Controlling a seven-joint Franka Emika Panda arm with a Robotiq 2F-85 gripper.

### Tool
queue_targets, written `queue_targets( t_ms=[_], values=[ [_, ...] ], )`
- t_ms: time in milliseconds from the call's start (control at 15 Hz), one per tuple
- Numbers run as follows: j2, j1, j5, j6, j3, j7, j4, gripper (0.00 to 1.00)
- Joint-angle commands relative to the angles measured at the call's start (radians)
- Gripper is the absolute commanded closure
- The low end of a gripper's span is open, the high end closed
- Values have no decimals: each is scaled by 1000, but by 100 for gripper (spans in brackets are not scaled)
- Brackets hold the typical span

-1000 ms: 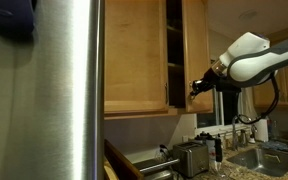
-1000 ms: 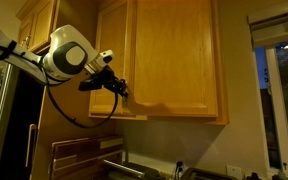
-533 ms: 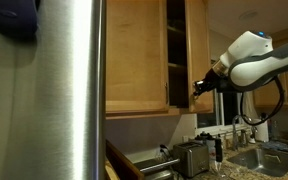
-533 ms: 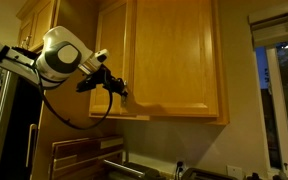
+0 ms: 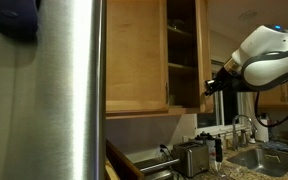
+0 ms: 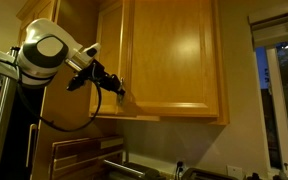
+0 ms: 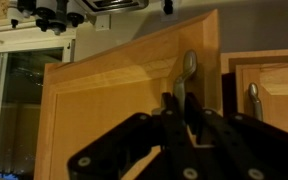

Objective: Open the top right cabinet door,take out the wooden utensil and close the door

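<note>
The small bar handle is between my gripper's fingers. I will next pull back from the cabinet to swing the partly open door wider, then let go.
The top right cabinet door is honey oak and stands partly open, edge-on in an exterior view and face-on in the other exterior view. My gripper is shut on the door's small bar handle at its lower corner; it also shows in an exterior view and the wrist view. The open gap shows dark shelves. The wooden utensil is not in view. The twin door's handle shows beside it.
A stainless fridge side fills the near foreground. A toaster and a sink faucet are on the counter below the cabinets. A window is at the far side and wooden boards stand below the arm.
The door has swung further open, and my gripper has moved outward with its handle. More of the cabinet's inside shows now.
</note>
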Motion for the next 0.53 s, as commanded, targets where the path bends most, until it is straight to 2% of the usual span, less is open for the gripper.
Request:
queue_targets(
  t_ms=[0, 467],
  values=[
    [-77, -113, -52, -52, -44, -2, -65, 96],
    [-183, -186, -79, -144, -68, 11, -110, 96]
  ],
)
